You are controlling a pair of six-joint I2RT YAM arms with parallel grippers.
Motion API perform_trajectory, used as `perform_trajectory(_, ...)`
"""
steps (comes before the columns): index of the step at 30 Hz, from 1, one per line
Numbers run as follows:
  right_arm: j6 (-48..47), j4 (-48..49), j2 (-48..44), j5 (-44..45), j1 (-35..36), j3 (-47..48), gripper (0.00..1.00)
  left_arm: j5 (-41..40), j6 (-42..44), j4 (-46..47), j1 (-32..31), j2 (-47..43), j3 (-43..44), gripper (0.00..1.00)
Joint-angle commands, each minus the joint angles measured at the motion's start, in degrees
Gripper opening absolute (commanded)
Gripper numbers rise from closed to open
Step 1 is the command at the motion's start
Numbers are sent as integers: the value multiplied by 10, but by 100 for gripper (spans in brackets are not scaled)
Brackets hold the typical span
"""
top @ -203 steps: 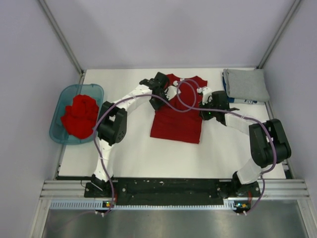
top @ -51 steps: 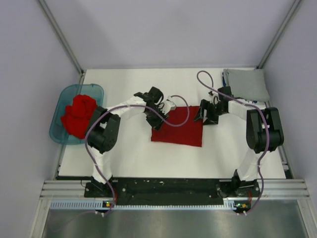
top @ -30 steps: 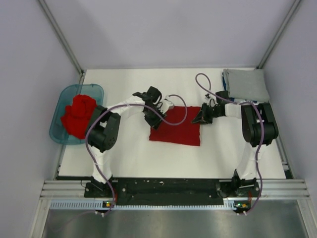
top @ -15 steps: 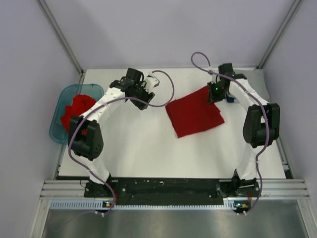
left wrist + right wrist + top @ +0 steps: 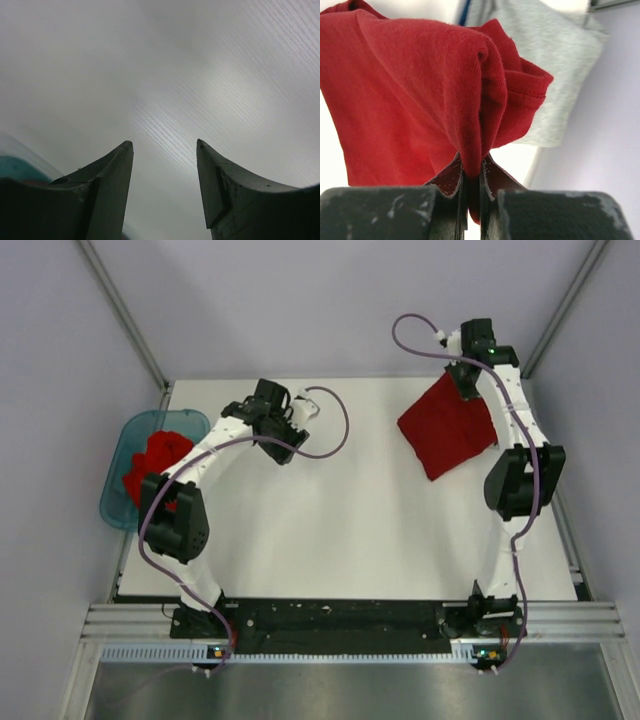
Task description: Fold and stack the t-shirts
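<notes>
Both shirts are folded. I should next move my right gripper to the right in the top view and down over the folded grey shirt to release the red one.
My right gripper is shut on an edge of a folded red t-shirt and holds it hanging in the air at the back right. In the right wrist view the red cloth is pinched between the shut fingers of that gripper, with the folded grey shirt lying beyond and below it. In the top view the grey shirt is hidden behind the red one. My left gripper is open and empty over the table at the back left; its wrist view shows only bare table between the fingers.
A teal tub at the left table edge holds a heap of crumpled red shirts; its rim shows in the left wrist view. Enclosure walls stand close on the left, back and right.
The red shirt was folded flat at mid-table, then my right gripper carried it up and to the back right. My left gripper let go and drew back to the left.
</notes>
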Motion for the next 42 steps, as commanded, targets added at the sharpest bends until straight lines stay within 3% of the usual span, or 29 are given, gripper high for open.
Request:
perform_trajectory(1, -61, -4, 23, 77, -17, 90, 0, -11, 1, -2, 2, 6, 12, 59)
perform_trajectory(9, -56, 0, 37, 90, -40, 166, 0, -11, -3, -8, 3, 21, 22, 59)
perform_trajectory(24, -74, 8, -21, 85, -44, 206, 0, -5, -5, -11, 2, 35, 26, 59)
perform_trajectory(37, -69, 32, -26, 84, -46, 213, 0, -1, -8, -12, 2, 38, 22, 58)
perform_trajectory(42, -63, 75, -3, 69, -92, 182, 0, 1, -8, -12, 2, 42, 19, 59)
